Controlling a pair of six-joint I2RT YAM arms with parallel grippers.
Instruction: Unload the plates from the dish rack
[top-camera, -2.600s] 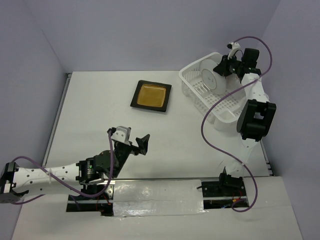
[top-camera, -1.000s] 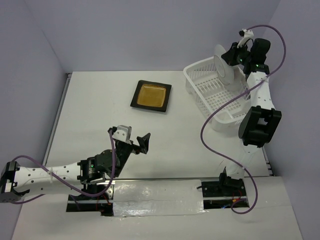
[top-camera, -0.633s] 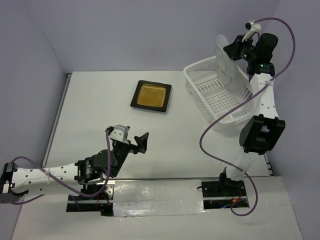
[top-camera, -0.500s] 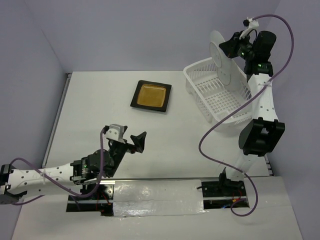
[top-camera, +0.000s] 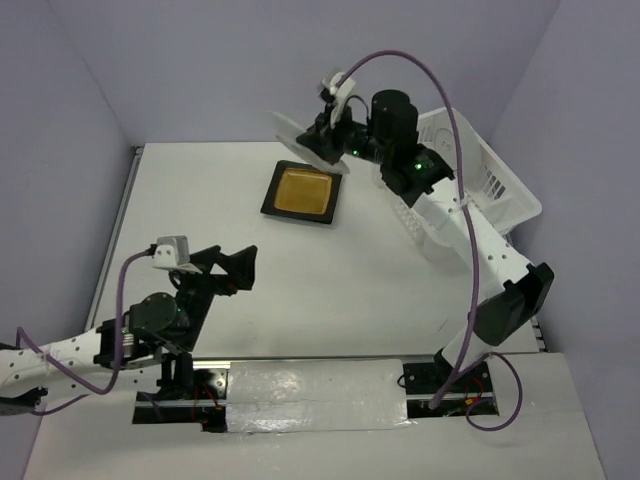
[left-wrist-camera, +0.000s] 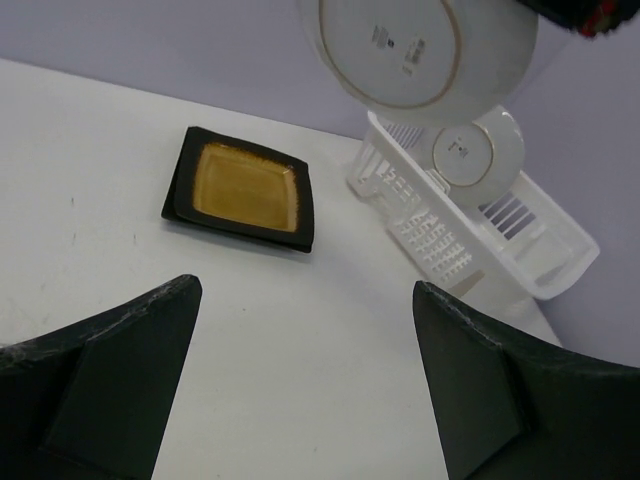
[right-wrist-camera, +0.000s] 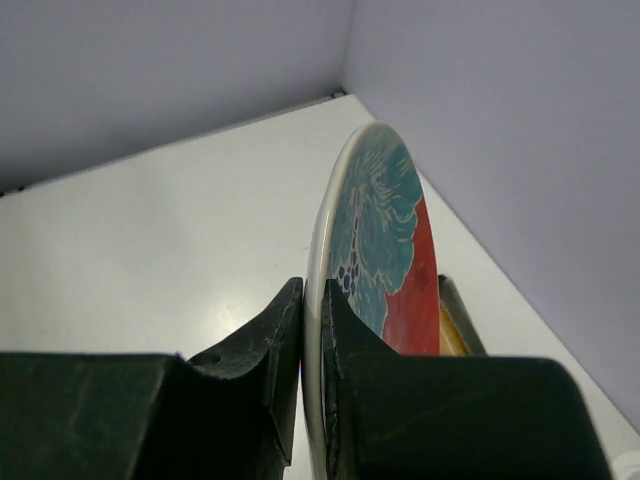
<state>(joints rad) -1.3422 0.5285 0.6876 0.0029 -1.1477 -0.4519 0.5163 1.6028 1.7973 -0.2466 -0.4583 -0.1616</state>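
My right gripper will next pull back and down and tilt the round plate flatter. It will release the plate on the tabletop in front of the amber plate, because that part of the tabletop is bare.
My right gripper (top-camera: 322, 141) is shut on the rim of a round plate (top-camera: 298, 137) and holds it in the air over the far edge of the square amber plate (top-camera: 303, 192). In the right wrist view the round plate (right-wrist-camera: 385, 250) stands edge-on between my fingers (right-wrist-camera: 268, 345), its red and teal face to the right. The left wrist view shows its white underside (left-wrist-camera: 420, 50). The white dish rack (top-camera: 495, 185) stands at the far right with a second round plate (left-wrist-camera: 478, 150) upright in it. My left gripper (top-camera: 228, 262) is open and empty near the front left. The teal square plate is out of view.
The amber plate (left-wrist-camera: 243, 187) lies flat on the white table (top-camera: 200, 200) at mid-back. The right arm's purple cable (top-camera: 455, 130) loops over the rack. Purple walls close the back and both sides.
My right gripper lifted the round plate out of the rack and swung it left over the amber plate. The rack now sits further right. My left arm drew back and left.
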